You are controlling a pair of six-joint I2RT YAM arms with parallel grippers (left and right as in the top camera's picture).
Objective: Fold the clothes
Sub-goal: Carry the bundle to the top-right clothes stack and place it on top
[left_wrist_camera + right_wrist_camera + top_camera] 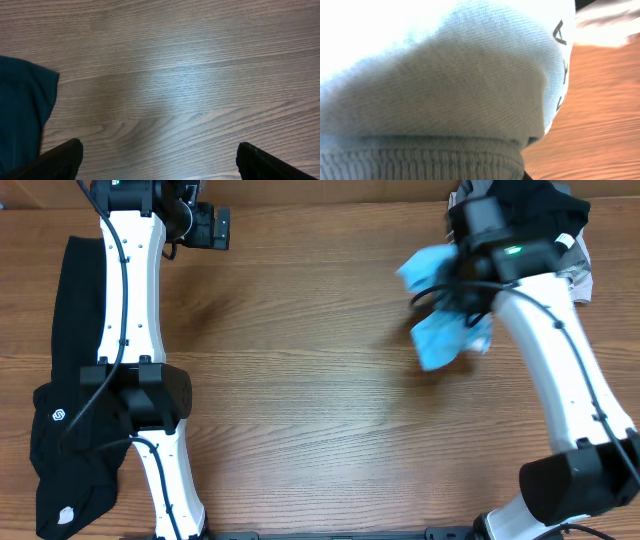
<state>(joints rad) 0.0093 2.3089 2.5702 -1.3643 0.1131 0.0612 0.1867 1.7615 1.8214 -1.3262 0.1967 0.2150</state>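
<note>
My right gripper should move outward over the clothes pile next and let go of the T-shirt (pixel 440 332), because the pile is outward and to the gripper's right in the overhead view.
The light blue T-shirt (pixel 440 332) hangs bunched from my right gripper (pixel 452 288), which is shut on it above the table's right half. In the right wrist view the shirt (pixel 445 85) fills the frame, its ribbed collar along the bottom and dark lettering at the upper right; the fingers are hidden behind it. The long black garment (pixel 75 330) with small white logos lies along the table's left edge, partly under my left arm. My left gripper (pixel 208 225) is open and empty at the far left, over bare wood (pixel 160 160). A dark cloth edge (pixel 22 110) shows at its left.
A pile of black and grey clothes (pixel 565 225) sits at the far right corner behind the right arm. The wooden table (pixel 300 380) spreads between the two arms. The left arm runs from the near edge to the far edge.
</note>
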